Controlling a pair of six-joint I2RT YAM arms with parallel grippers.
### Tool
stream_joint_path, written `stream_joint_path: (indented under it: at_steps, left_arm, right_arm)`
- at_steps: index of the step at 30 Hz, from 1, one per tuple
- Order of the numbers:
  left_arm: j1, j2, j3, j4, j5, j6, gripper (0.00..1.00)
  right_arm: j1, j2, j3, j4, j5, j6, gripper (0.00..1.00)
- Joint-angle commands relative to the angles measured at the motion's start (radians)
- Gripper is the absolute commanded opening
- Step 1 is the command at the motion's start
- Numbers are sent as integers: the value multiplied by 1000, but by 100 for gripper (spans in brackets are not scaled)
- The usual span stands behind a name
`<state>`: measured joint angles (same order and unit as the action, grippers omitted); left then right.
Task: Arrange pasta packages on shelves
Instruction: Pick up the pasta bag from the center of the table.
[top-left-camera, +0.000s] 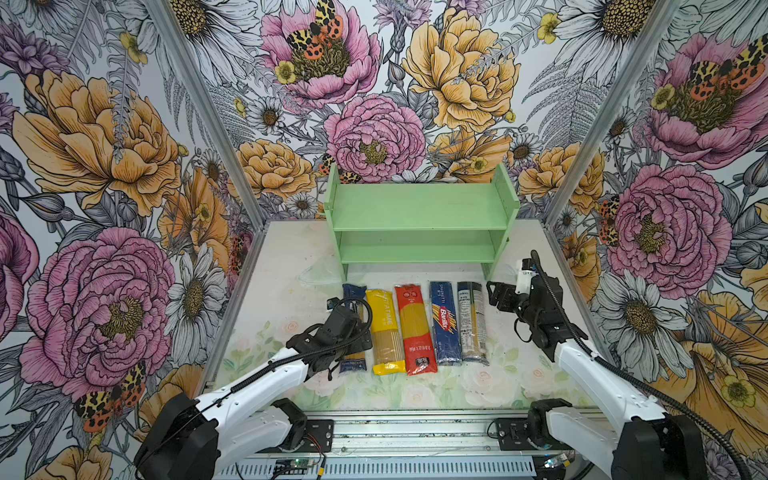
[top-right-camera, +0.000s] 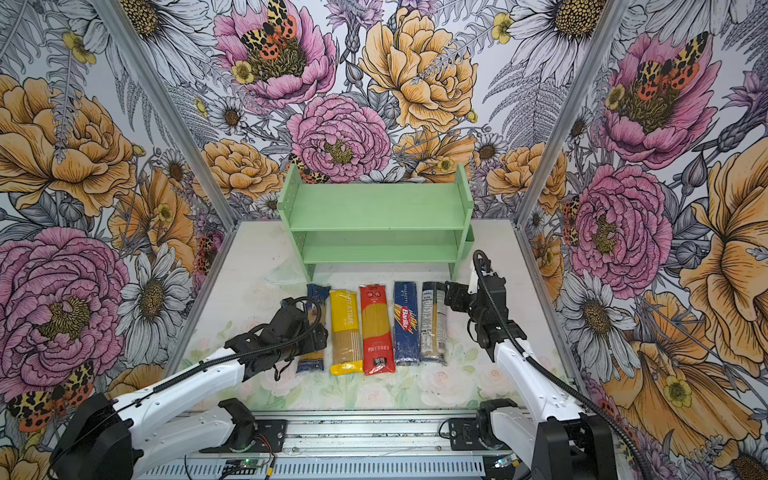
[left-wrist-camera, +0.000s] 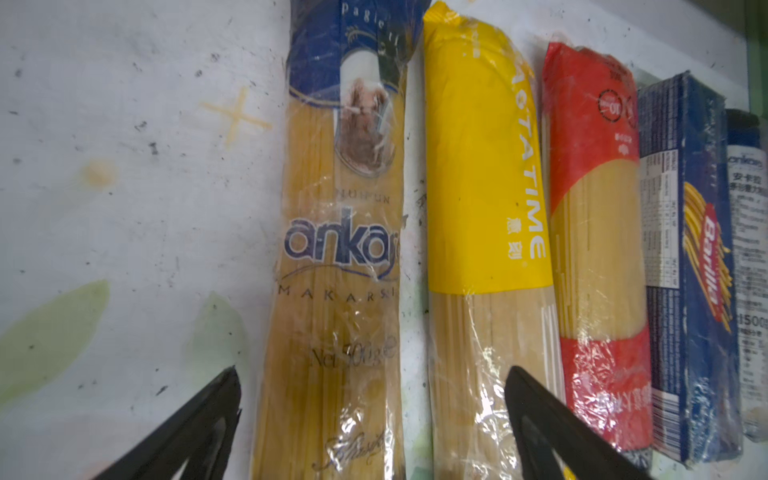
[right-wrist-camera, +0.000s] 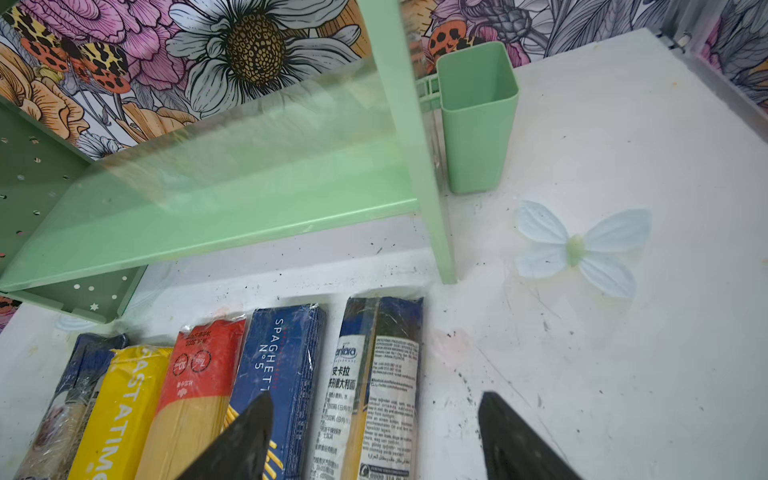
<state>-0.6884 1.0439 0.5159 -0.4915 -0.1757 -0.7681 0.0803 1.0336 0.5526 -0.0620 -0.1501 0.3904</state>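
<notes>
My left gripper moves down onto the blue-ended packet's clear middle by the brand name next and closes across it, since a gap beside the yellow packet leaves finger room.
Five pasta packages lie side by side on the table before the pale green shelves: blue-ended clear, yellow, red, dark blue Barilla, and clear with a white label. Both tiers of the shelves hold nothing. My left gripper hovers open over the blue-ended packet, one finger over bare table, the other above the yellow packet's edge. My right gripper is open above the white-label packet, with one finger over the Barilla packet and one over bare table.
A green cup hangs on the outside of the shelves' right panel. A pale butterfly print marks the table beside it. Flowered walls close in the left, right and back. A metal rail carrying both arm bases runs along the front edge.
</notes>
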Motion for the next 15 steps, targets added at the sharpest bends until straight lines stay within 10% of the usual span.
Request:
stream_joint_path:
  at_steps: [1, 15]
  left_arm:
    - [-46, -10, -23, -13, -63, -87, 99]
    - [-40, 127, 10, -1, -193, -47, 99]
  right_arm:
    - [3, -15, -11, -24, -20, 43, 79]
    - [7, -8, -17, -25, -35, 50, 80]
